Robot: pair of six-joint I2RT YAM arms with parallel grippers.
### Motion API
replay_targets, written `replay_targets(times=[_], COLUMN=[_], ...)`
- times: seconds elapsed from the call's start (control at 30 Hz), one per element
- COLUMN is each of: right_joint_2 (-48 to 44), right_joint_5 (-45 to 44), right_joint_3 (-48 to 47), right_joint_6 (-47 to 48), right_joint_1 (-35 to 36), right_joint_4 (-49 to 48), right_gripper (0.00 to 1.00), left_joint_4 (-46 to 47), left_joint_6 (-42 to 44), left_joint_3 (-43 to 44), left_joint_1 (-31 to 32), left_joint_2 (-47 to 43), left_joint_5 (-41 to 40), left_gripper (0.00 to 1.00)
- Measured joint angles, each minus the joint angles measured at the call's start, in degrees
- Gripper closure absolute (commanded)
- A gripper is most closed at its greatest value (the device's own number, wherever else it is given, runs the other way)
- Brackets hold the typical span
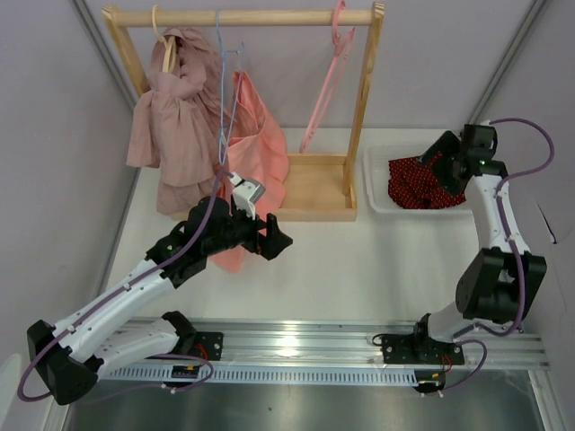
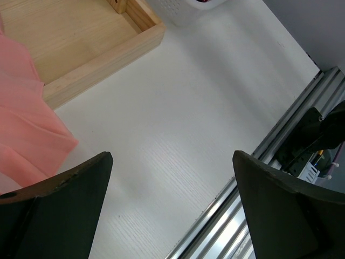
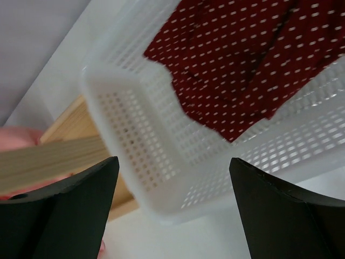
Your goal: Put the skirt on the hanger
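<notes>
My right gripper's fingers are still above the cloth. They should next go down into the basket and turn onto the skirt's fold farthest from the rack (image 3: pixel 315 42).
The dark red polka-dot skirt (image 1: pixel 418 186) lies crumpled in the white basket (image 1: pixel 376 184) at the right of the table; it also shows in the right wrist view (image 3: pixel 237 59) inside the basket (image 3: pixel 145 140). The pink hanger (image 1: pixel 328 76) hangs by its hook from the right end of the wooden rail. My right gripper (image 1: pixel 438 160) is open and empty, hovering over the basket above the skirt. My left gripper (image 1: pixel 280 241) is open and empty above the bare table in front of the rack.
A wooden clothes rack (image 1: pixel 314 189) stands at the back with a tray base. A dusty-pink ruffled garment (image 1: pixel 171 126) hangs at its left, and a salmon-pink garment (image 1: pixel 256 148) hangs on a light blue wire hanger (image 1: pixel 225 81). A metal rail (image 1: pixel 296 346) runs along the near edge.
</notes>
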State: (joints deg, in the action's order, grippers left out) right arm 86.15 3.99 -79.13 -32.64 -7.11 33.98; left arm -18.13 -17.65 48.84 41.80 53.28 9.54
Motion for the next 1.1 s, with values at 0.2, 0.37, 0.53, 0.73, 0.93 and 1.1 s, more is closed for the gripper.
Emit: replay_targets(times=[0.2,0.37,0.53,0.73,0.93,1.1], right_joint_2=[9.86,14.69,17.97,23.89,29.42,31.54], right_joint_5=[-0.94,-5.75,-9.84,-11.32,-11.34,-11.63], right_joint_3=[-4.35,-9.01,-10.75,-12.41,-13.70,-14.40], right_joint_6=[-0.31,0.37,1.03,1.18,1.16,1.16], right_joint_1=[-8.50,-10.38,-10.88,-11.02,-10.93,-10.29], right_joint_4=[1.05,3.50,4.17,4.13,3.82,3.28], right_gripper=[0.11,0.12,0.12,0.13,0.23,0.44], left_joint_4=[0.00,0.09,0.52,1.09,1.27,1.20], left_joint_6=[0.13,0.13,0.13,0.17,0.28,0.79], left_joint_3=[0.00,0.00,-0.02,-0.37,-0.68,-1.27], left_joint_1=[0.00,0.04,0.04,0.04,0.04,0.04], left_joint_2=[0.15,0.22,0.39,0.42,0.55,0.70], left_joint_5=[1.44,3.08,4.44,5.25,5.70,5.70], left_gripper=[0.01,0.01,0.01,0.01,0.01,0.01])
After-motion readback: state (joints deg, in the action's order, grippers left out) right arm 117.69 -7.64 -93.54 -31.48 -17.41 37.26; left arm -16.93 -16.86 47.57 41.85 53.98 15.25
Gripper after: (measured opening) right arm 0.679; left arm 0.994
